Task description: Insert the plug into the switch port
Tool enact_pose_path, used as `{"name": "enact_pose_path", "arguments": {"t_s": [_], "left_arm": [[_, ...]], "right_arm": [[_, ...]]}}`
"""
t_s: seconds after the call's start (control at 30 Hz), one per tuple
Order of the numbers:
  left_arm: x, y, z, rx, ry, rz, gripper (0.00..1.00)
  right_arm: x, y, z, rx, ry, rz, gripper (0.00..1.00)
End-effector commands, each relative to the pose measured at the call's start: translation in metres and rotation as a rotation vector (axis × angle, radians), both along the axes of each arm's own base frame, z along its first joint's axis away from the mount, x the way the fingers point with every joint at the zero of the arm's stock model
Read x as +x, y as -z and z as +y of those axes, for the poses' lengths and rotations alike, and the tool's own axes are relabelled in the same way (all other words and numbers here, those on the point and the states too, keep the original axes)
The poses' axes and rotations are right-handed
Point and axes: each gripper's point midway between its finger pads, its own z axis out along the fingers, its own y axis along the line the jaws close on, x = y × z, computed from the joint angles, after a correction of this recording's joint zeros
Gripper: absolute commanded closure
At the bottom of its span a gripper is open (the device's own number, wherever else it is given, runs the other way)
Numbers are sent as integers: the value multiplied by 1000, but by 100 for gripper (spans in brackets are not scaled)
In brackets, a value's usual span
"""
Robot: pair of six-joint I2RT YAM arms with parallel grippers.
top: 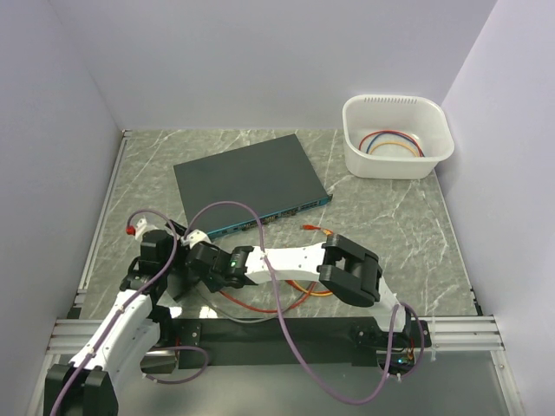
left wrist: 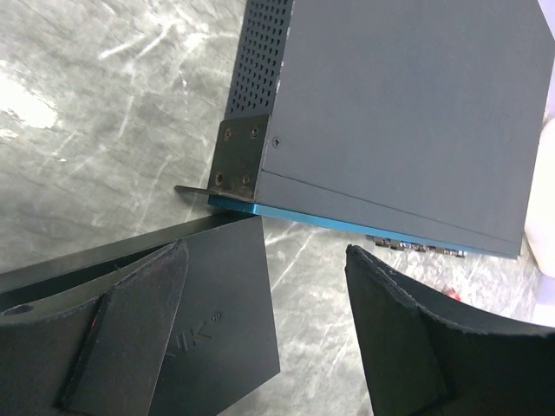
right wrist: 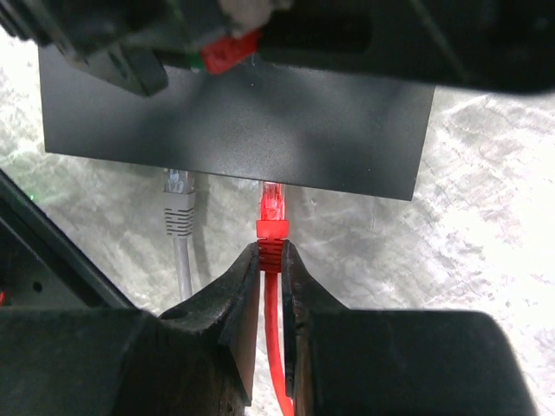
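My right gripper will next move outward and let go of the plug over bare tabletop, which lies outward of it toward the larger switch, because the plug isn't fully seated in the small black switch's port.
The switch is a flat dark grey box with a teal front edge, lying mid-table. It also fills the top of the left wrist view, where a few sockets show. My right gripper is shut on the boot of a red plug. The plug's tip meets the edge of a smaller black slab, not the switch. A grey plug sits in that slab beside it. My left gripper is open, its left finger over the slab's corner, just in front of the switch's left corner.
A white bin with coiled cables stands at the back right. An orange cable end lies in front of the switch. Red and orange cable loops lie under my right arm. White walls enclose the table.
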Motion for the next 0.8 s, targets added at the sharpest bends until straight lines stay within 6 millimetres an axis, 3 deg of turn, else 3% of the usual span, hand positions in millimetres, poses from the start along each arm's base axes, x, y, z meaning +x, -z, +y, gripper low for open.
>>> {"name": "enact_pose_path", "arguments": {"t_s": [0.0, 0.1, 0.17, 0.37, 0.57, 0.7, 0.77], "left_arm": [[-21, 21, -13, -33, 64, 118, 17], [-14, 11, -6, -12, 19, 94, 18], [-6, -6, -3, 4, 14, 47, 18], [12, -31, 27, 127, -117, 19, 14], [27, -24, 43, 178, -176, 35, 11], [45, -31, 48, 175, -177, -1, 10], [48, -22, 52, 177, -169, 41, 10]], "right_arm": [[44, 0, 20, 65, 105, -98, 100], [44, 8, 16, 53, 117, -89, 100], [44, 10, 15, 55, 121, -86, 100], [42, 13, 16, 61, 117, -75, 100], [39, 18, 16, 58, 110, -68, 100], [40, 21, 18, 60, 110, -61, 100], [40, 20, 18, 62, 111, -61, 100]]}}
